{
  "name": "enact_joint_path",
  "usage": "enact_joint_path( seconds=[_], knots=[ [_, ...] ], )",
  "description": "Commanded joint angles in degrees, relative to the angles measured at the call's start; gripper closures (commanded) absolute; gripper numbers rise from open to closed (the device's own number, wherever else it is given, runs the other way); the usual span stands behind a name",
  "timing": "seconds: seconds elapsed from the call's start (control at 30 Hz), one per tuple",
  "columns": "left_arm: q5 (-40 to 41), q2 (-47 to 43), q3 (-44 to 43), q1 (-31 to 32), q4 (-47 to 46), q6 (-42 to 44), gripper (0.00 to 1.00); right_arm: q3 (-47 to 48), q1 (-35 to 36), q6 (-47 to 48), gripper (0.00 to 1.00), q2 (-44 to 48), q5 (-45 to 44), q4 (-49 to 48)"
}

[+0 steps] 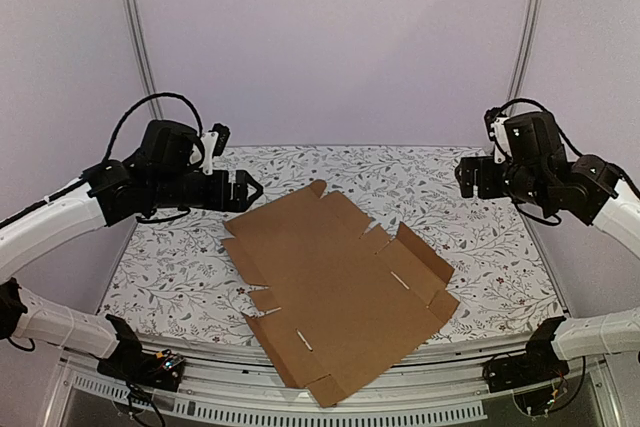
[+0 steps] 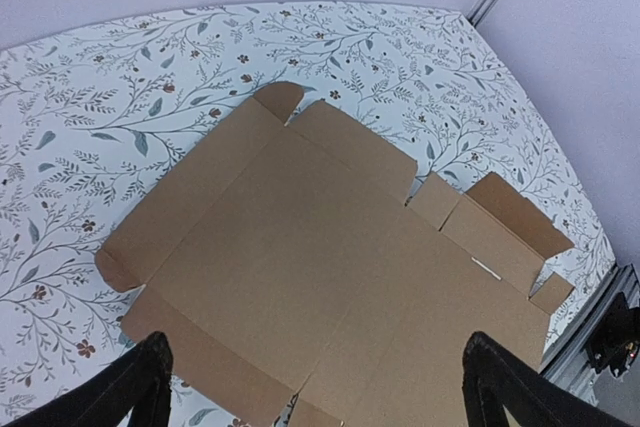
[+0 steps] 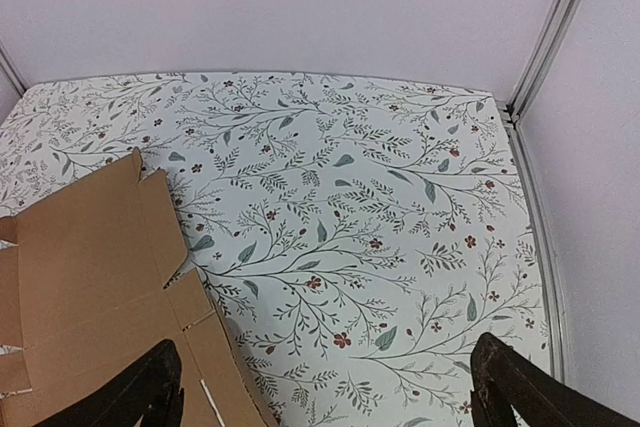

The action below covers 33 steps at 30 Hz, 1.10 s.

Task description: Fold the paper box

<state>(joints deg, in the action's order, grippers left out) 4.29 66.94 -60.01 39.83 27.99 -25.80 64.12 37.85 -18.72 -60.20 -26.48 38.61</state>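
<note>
My right gripper will lower and come back toward the thin edge of the raised end flap, since that flap already stands slightly up.
The paper box point(image 1: 335, 287) is a plain brown cardboard sheet lying flat and unfolded on the flowered table, its near corner hanging over the front edge. It fills the left wrist view point(image 2: 320, 267) and shows at the left of the right wrist view point(image 3: 90, 287). My left gripper point(image 1: 248, 190) is open and empty, held in the air above the sheet's far left edge. My right gripper point(image 1: 468, 177) is open and empty, raised over the table at the far right, apart from the sheet. One end flap point(image 1: 425, 262) stands slightly up.
The table wears a white cloth with a leaf and flower print point(image 1: 430, 187). Metal frame posts point(image 1: 135, 37) stand at the back corners before plain walls. The table's front rail point(image 1: 400, 387) runs between the arm bases.
</note>
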Motion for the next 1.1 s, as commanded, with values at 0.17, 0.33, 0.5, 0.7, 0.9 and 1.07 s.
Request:
enact_joint_path(
  seconds=[0.17, 0.33, 0.5, 0.7, 0.9, 1.07],
  knots=[
    [-0.5, -0.8, 1.2, -0.5, 2.3, -0.3, 0.00, 0.5, 0.3, 0.6, 0.01, -0.4, 4.5, 12.3],
    [-0.1, -1.5, 2.3, -0.5, 2.4, -0.3, 0.01, -0.7, 0.4, -3.5, 0.02, -1.2, 10.0, 18.4],
    [-1.3, -1.6, 2.5, -0.5, 2.5, 0.6, 0.00, -5.2, 0.4, -8.3, 0.02, -3.1, 18.5, 22.6],
    [-1.1, -2.0, 3.7, -0.5, 2.0, 1.1, 0.00, -12.8, 0.4, -13.2, 0.05, -3.3, 29.9, 21.3],
    [-2.3, -1.1, 4.0, -0.5, 1.2, 1.4, 0.00, -20.1, 0.3, -17.5, 0.12, -4.9, 38.5, 15.2],
    [-3.0, -0.7, 4.4, -0.5, 0.8, 1.3, 0.00, -22.9, 0.3, -18.0, 0.19, -7.9, 38.3, 11.7]
  ],
)
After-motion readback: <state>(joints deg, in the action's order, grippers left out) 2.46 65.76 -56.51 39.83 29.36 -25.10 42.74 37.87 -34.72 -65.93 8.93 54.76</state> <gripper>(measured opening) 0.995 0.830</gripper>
